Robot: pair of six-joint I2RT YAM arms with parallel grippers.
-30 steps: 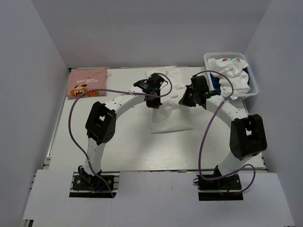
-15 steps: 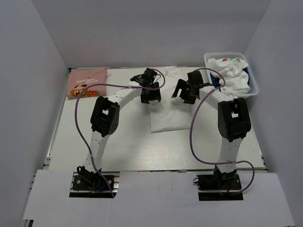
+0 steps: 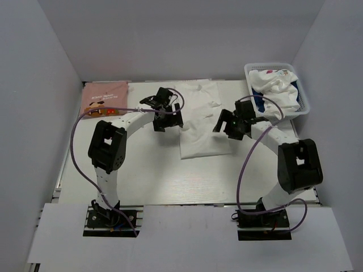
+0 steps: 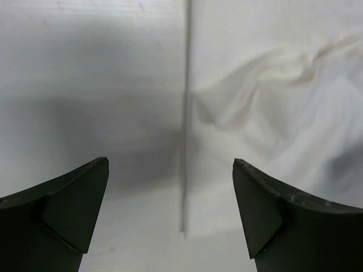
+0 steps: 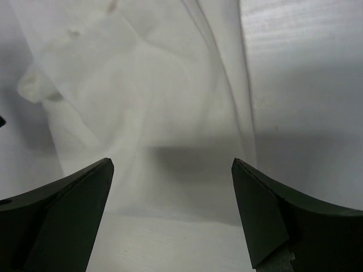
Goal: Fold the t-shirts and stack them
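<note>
My left gripper next needs to move back and down onto the near hem corner on its own side, since the cloth lies flat there, below the shirt's rumpled middle.
A large plain white t-shirt lies spread in the middle of the table, rumpled across its middle. My left gripper hovers open at the shirt's left edge; cloth shows to its right and nothing sits between the fingers. Over the shirt's right edge my right gripper is open as well, above wrinkled white cloth. A folded pink t-shirt with brown print rests at the back left. In the basket lie a white t-shirt with coloured marks and a navy one.
The white lattice basket stands at the back right corner, close to my right arm. Purple cables loop from both arms over the table. Grey walls close the table in on the left, back and right. Bare tabletop shows right of the shirt.
Both grippers went from shut to open and let go of the white t-shirt. It now lies stretched toward the back, and both grippers have drawn back to its side edges.
</note>
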